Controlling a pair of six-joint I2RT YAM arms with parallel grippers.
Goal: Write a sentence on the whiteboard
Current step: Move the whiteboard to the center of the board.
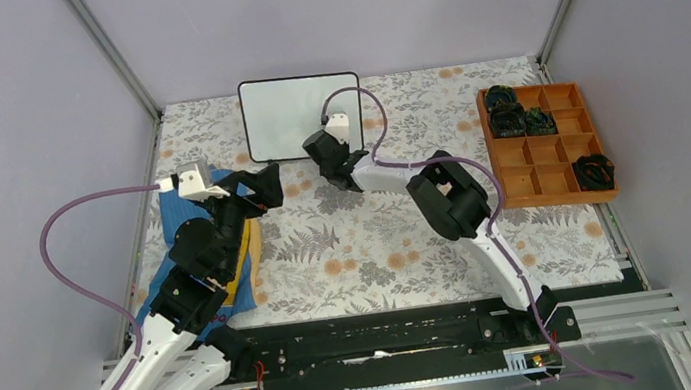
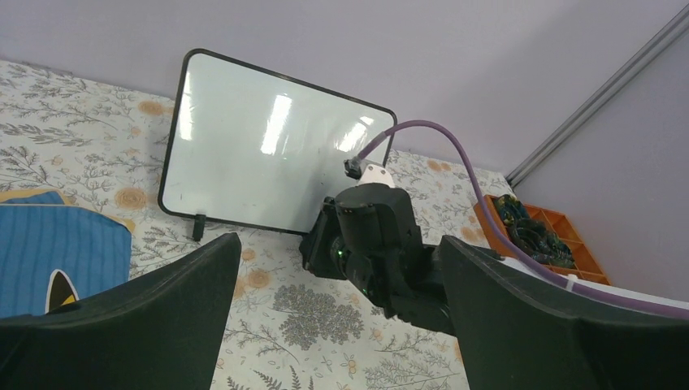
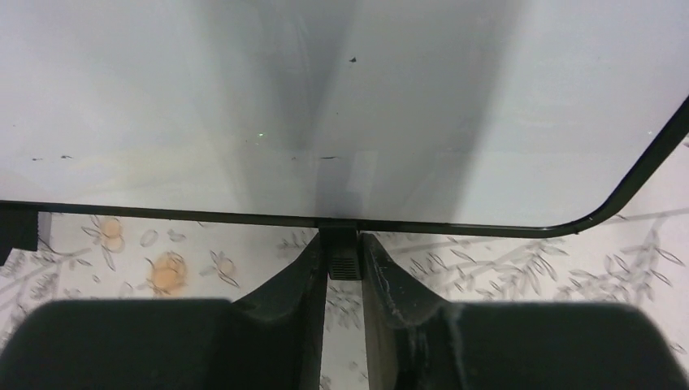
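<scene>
The board is far off, so I should next draw it to the open tablecloth back from my right gripper, to the gripper's right in the top view, and release the board's foot.
The whiteboard (image 1: 301, 115) is held up over the back of the table by my right gripper, on a small black foot; it also fills the right wrist view (image 3: 244, 97) and shows in the left wrist view (image 2: 268, 154). Its face is bare apart from tiny specks, and no sentence shows on it. My right gripper (image 3: 342, 253) reaches to the board's bottom edge (image 1: 321, 153), its two fingers pressed against both sides of one black foot (image 3: 342, 244). My left gripper (image 1: 265, 187) hovers wide open left of the board, nothing between its fingers (image 2: 341, 244).
An orange compartment tray (image 1: 546, 138) with dark coiled items sits at the right. A blue cloth (image 1: 179, 222) with a yellow edge lies under the left arm. The board's other foot (image 2: 198, 227) hangs over the floral tablecloth. Grey walls enclose the table.
</scene>
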